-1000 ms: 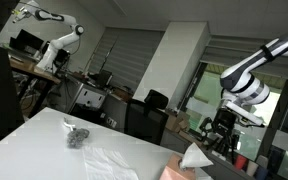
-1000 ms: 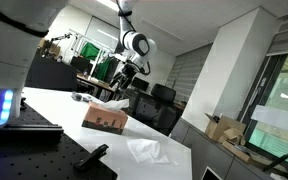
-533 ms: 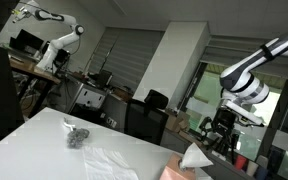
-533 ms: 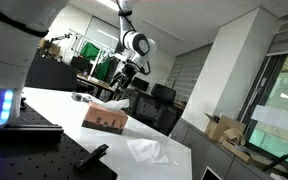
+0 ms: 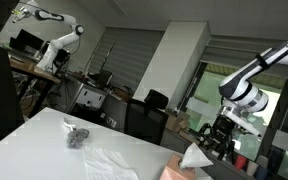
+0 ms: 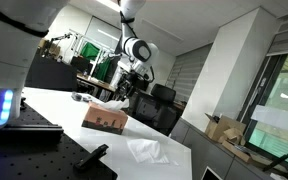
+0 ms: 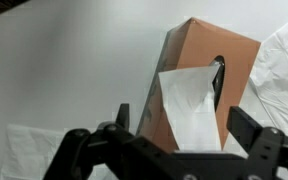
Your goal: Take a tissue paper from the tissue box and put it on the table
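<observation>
My gripper lowers toward the slot of the tissue box next, then closes on the white tissue.
A brown tissue box (image 7: 189, 55) lies on the white table, with a white tissue (image 7: 187, 105) standing up out of its slot. My gripper (image 7: 184, 128) is open just above the box, one finger on each side of the upright tissue, not closed on it. In both exterior views the gripper (image 5: 218, 141) (image 6: 125, 94) hangs close over the box (image 5: 175, 171) (image 6: 105, 120) and its tissue (image 5: 194, 157) (image 6: 113, 102). A loose tissue (image 6: 147, 150) (image 5: 108, 162) lies flat on the table beside the box.
A small dark crumpled object (image 5: 76, 135) sits on the table (image 5: 34, 140) away from the box. White tissues lie right (image 7: 286, 60) and lower left (image 7: 24, 150) of the box. A white robot arm base with a blue light (image 6: 4, 108) stands near the table's edge.
The arm has come down and the gripper now sits lower, closer over the box and around the upright tissue. The box and loose tissue have not moved.
</observation>
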Motion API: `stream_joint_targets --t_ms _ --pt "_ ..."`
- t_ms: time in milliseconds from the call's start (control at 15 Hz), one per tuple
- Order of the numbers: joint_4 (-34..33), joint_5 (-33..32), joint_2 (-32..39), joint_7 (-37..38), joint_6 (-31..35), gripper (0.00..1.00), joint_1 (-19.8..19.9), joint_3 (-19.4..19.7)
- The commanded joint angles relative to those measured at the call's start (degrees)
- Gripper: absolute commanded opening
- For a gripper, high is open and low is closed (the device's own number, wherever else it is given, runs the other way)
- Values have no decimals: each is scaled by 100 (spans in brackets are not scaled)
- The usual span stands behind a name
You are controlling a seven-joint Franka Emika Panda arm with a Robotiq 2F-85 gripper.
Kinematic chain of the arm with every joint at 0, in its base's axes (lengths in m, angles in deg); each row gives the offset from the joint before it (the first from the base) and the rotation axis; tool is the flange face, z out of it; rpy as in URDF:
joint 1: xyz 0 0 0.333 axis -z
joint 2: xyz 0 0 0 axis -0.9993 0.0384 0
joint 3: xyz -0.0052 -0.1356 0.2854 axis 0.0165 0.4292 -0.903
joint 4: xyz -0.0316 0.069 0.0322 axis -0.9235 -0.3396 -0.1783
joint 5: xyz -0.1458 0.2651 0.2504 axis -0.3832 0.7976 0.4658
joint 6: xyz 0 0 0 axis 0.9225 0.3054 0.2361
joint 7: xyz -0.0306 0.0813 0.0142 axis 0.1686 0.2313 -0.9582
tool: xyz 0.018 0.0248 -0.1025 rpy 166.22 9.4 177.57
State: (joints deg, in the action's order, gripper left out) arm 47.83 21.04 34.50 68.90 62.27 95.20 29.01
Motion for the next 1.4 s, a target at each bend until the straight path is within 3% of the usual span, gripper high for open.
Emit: stream_joint_targets --t_ms 0,267,467,533,667,867,1333 --pt "-56 666 215 -618 540 100 145 -46" --pt "-91 1985 413 -1360 921 100 339 -265" --pt "-127 2612 536 -1731 940 100 355 -326" --pt "-124 2710 559 -1824 954 75 341 -326" --pt "-128 2774 596 -1879 961 68 302 -312" --pt "-161 2648 677 -1722 933 44 257 -272" --pt "-255 2282 780 -1346 628 1 210 -194"
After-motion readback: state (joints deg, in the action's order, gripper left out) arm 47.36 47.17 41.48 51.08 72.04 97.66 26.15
